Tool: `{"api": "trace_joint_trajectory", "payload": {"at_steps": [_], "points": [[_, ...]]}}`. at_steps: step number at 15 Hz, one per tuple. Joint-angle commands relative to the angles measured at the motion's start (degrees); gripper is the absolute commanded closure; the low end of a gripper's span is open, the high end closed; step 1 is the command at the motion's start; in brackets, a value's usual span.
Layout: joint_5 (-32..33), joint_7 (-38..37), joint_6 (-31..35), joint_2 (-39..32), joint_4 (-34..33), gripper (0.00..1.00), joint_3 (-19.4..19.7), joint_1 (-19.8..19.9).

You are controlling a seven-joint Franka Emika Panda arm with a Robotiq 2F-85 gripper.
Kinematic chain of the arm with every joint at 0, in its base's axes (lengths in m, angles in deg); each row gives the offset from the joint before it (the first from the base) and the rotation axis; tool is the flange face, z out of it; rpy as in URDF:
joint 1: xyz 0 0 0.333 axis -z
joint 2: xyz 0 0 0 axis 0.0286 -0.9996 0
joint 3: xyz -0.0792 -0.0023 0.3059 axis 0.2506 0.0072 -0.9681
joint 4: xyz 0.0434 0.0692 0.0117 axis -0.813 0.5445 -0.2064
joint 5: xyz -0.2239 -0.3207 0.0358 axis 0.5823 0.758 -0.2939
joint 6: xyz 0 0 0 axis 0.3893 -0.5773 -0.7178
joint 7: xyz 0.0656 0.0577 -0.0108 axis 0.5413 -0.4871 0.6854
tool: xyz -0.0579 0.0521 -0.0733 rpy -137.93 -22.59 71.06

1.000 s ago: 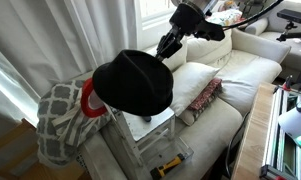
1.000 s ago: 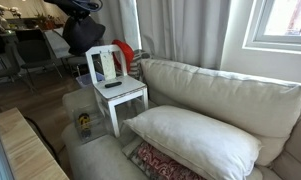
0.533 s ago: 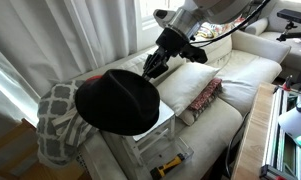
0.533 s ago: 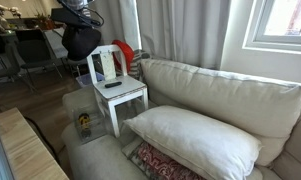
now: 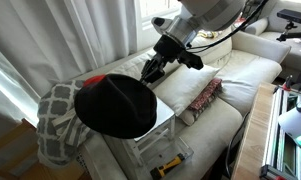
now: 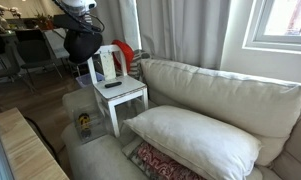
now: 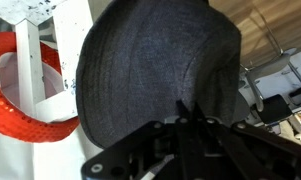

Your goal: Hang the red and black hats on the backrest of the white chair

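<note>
My gripper moves down toward the white chair (image 6: 115,88) next and brings the black hat (image 5: 114,103) over the backrest's end away from the red hat, since that end is still bare.
My gripper (image 5: 150,70) is shut on the brim of the black hat (image 5: 114,103) and holds it in the air beside the white chair's backrest. In the wrist view the black hat (image 7: 155,65) fills most of the frame, with the jaws (image 7: 187,110) pinched together on its edge. The red hat (image 7: 25,95) hangs on the backrest of the white chair (image 7: 32,60); a sliver of the red hat (image 5: 93,79) shows behind the black one. In an exterior view the black hat (image 6: 83,42) hangs left of the chair (image 6: 115,88).
A beige sofa (image 6: 220,100) with a large cushion (image 6: 195,135) and a patterned pillow (image 5: 203,97) stands beside the chair. A patterned cloth (image 5: 58,120) drapes by the curtains. A dark remote (image 6: 111,85) lies on the chair seat. A yellow tool (image 5: 170,164) lies low down, beside the chair's legs.
The gripper has carried the black hat down and toward the chair's backrest. The red hat is now mostly hidden behind it in the exterior view.
</note>
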Motion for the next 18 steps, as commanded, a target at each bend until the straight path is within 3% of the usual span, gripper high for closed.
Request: {"api": "trace_joint_trajectory", "payload": {"at_steps": [1, 12, 15, 18], "points": [[-11.46, 9.47, 4.36, -4.71, -1.76, 0.98, -1.28, -0.7], [-44.56, 40.68, 16.7, -15.27, -9.76, 0.98, -0.26, -4.34], [-48.15, 42.34, 19.07, -17.69, -11.14, 0.98, -0.26, -5.13], [-47.75, 40.81, 20.89, -19.45, -11.81, 0.98, -0.93, -5.61]]}}
